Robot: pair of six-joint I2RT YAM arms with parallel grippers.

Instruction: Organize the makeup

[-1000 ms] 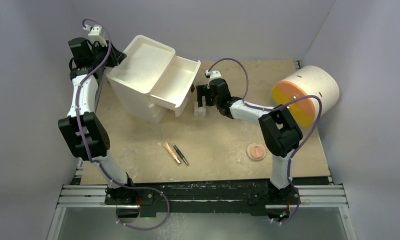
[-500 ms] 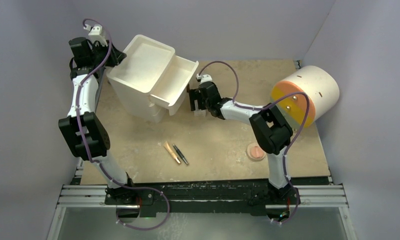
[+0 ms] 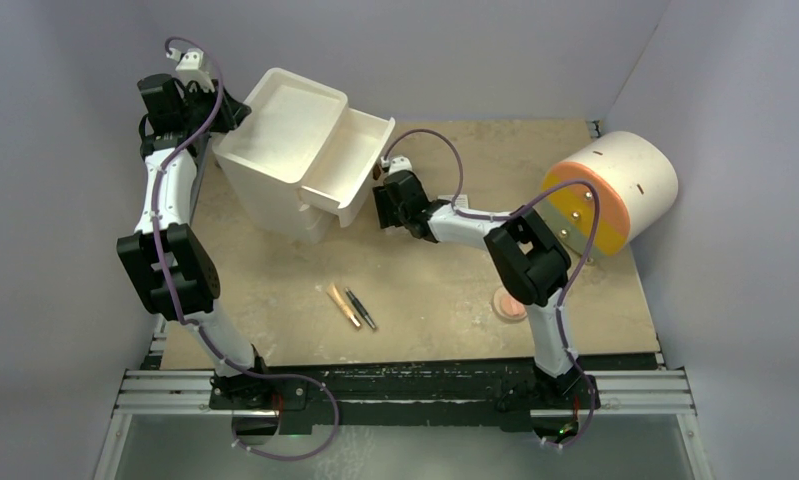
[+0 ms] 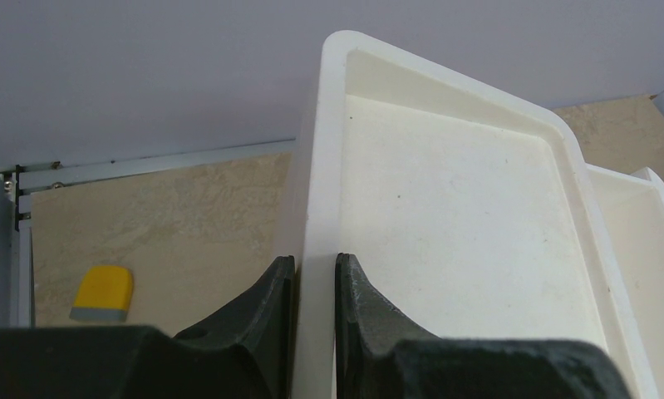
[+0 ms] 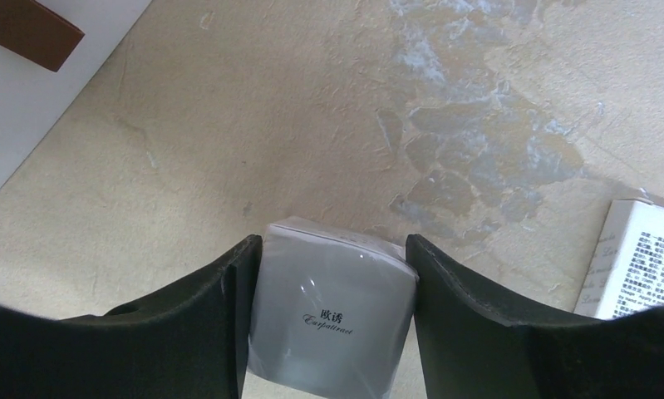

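My right gripper rises over the drawer's front side next, moves outward to its far end inside and releases the white cube box. The drawer (image 3: 350, 165) stands open and its far end is free.
My right gripper (image 5: 332, 243) is shut on the white cube box (image 5: 332, 320) and holds it on the table, just right of the cabinet's open drawer (image 3: 350, 165); it shows in the top view (image 3: 387, 208) too. The flat white labelled packet (image 5: 636, 266) lies on the table to its right. The tan stick (image 3: 343, 305) and dark stick (image 3: 361, 309) lie side by side near the front. The pink compact (image 3: 508, 303) is partly hidden behind the right arm. My left gripper (image 4: 314, 262) is shut on the rim of the white cabinet (image 4: 445, 208), also seen in the top view (image 3: 230, 110).
The white cabinet (image 3: 275, 150) is tilted at the back left, with a brown knob (image 5: 25, 29) on its front. A large white cylinder with an orange-yellow face (image 3: 615, 185) lies at the right. A small yellow object (image 4: 101, 293) sits behind the cabinet.
My right gripper has come down and closed on the white cube box. The left arm has not moved, but the cabinet's drawer has slid in a little.
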